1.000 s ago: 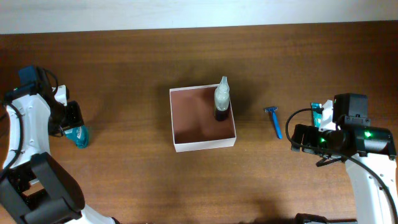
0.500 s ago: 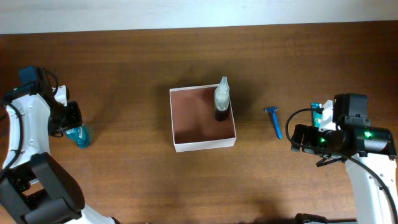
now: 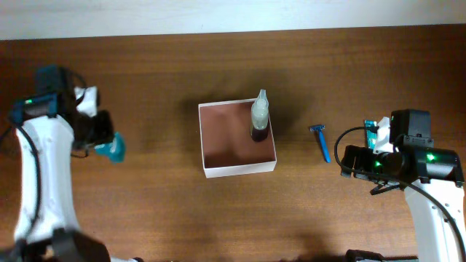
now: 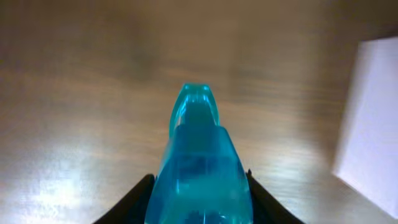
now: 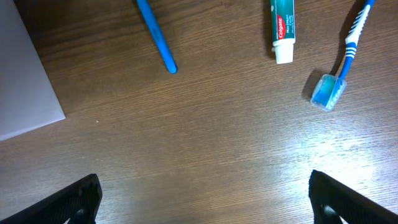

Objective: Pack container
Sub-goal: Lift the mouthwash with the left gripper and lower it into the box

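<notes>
My left gripper moves right in the overhead view next, goes down into the container's free far corner [image 3: 211,122] and releases the turquoise bottle [image 3: 114,149], since the small bottle stands opposite.
The container [image 3: 212,171] is a square white-walled box with a reddish-brown inside at the table's middle. A small bottle [image 3: 259,116] with a clear top stands inside it at the right wall. My left gripper [image 3: 104,143] is shut on a turquoise bottle [image 3: 114,149], left of the container; the left wrist view shows the bottle [image 4: 200,168] between the fingers [image 4: 199,205], with the container wall [image 4: 370,118] at the right. My right gripper [image 5: 205,199] is open and empty over bare wood, right of the container's corner [image 5: 25,81].
A blue razor [image 3: 320,141] lies right of the container; it also shows in the right wrist view [image 5: 155,34]. A toothpaste tube [image 5: 282,28] and a blue toothbrush [image 5: 339,62] lie near the right arm [image 3: 397,156].
My left gripper has lifted the turquoise bottle and carried it to the right, toward the container. The right arm has not moved.
</notes>
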Tool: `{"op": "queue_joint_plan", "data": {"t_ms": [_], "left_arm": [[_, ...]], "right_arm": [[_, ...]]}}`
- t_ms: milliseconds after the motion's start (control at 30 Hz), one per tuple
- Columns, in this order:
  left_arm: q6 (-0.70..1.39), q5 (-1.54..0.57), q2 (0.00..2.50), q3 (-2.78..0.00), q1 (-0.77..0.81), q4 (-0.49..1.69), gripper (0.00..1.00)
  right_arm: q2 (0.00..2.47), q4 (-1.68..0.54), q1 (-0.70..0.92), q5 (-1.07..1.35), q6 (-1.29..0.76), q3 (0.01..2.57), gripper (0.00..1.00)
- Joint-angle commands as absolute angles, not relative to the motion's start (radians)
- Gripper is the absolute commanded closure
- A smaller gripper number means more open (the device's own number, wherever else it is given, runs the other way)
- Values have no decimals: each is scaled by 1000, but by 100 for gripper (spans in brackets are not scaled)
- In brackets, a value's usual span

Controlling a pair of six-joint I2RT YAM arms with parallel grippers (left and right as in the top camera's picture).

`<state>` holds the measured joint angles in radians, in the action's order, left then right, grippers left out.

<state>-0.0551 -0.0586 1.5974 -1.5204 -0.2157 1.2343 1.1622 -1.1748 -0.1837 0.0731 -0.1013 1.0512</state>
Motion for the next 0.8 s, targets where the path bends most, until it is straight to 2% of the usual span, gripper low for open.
{"op": "queue_joint_plan", "data": {"t_ms": [0,167,300,500,767], "left_arm": [[19,-94,1478,-1649,-33,1271,100],[130,-78,1499,-1763,245,1232,100],[180,-71,1569,-1764,355,1147,99],[190,-56,1730,-1764,430,1091,100],[190,-23,1903,-1764,439,1072,100]], "right_arm": [[1153,-1176,-191,75,-106,1066,1],[1153,-1178,-191,75,-106,1066,1],[1153,-1178,-191,76,-106,1066,1],[1153,-1179,-191,79,-106,1066,1],[1153,-1178,-191,79,-106,1066,1]]}}
